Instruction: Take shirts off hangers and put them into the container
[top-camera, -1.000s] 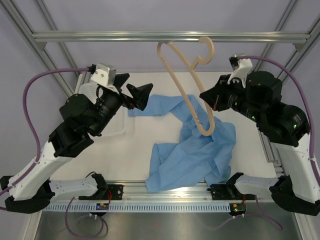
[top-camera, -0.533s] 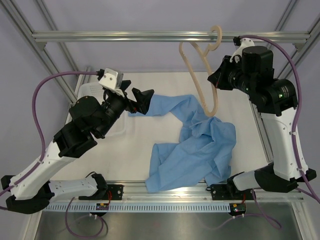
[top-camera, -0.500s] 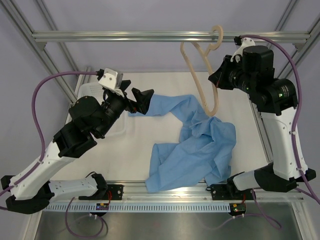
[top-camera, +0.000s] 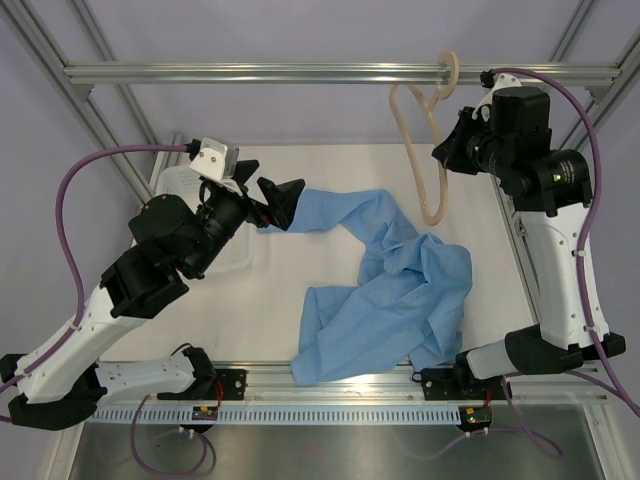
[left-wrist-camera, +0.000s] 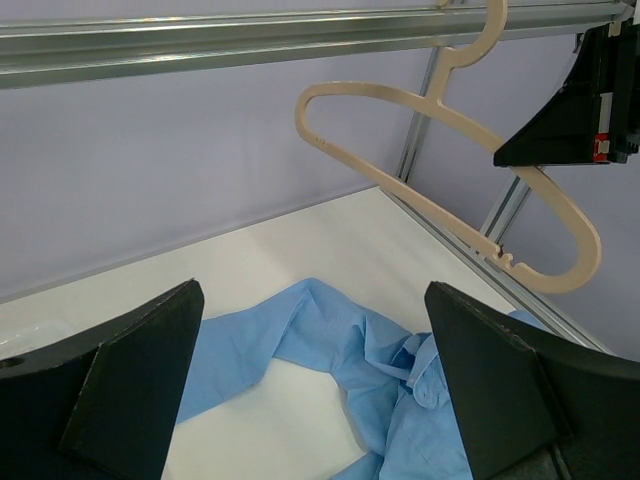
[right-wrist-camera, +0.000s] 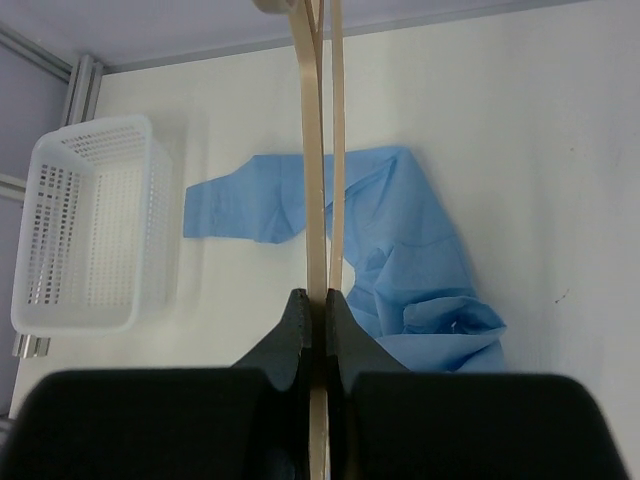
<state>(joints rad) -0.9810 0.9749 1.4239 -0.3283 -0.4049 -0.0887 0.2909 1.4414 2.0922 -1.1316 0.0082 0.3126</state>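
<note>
The hook of the hanger reaches the silver frame bar. My right gripper will next move the hanger to the right in the top view along that bar, then let go of the hanger.
The light blue shirt lies crumpled on the white table, off the hanger, one sleeve stretched left. My right gripper is shut on the beige hanger's arm and holds it high, its hook up by the top frame bar. The right wrist view shows the hanger pinched in the right gripper, with the shirt below. My left gripper stands open above the sleeve end, nothing in it. The left wrist view shows the left gripper, shirt and hanger. The container is a white perforated basket, empty.
The basket sits at the table's back left, partly hidden by my left arm. A silver frame bar runs across the top, with slanted frame posts at both sides. A rail edges the table's right side.
My right arm has moved the hanger to the right, clear of the shirt, toward the top bar. The left gripper has hardly moved and stays open.
</note>
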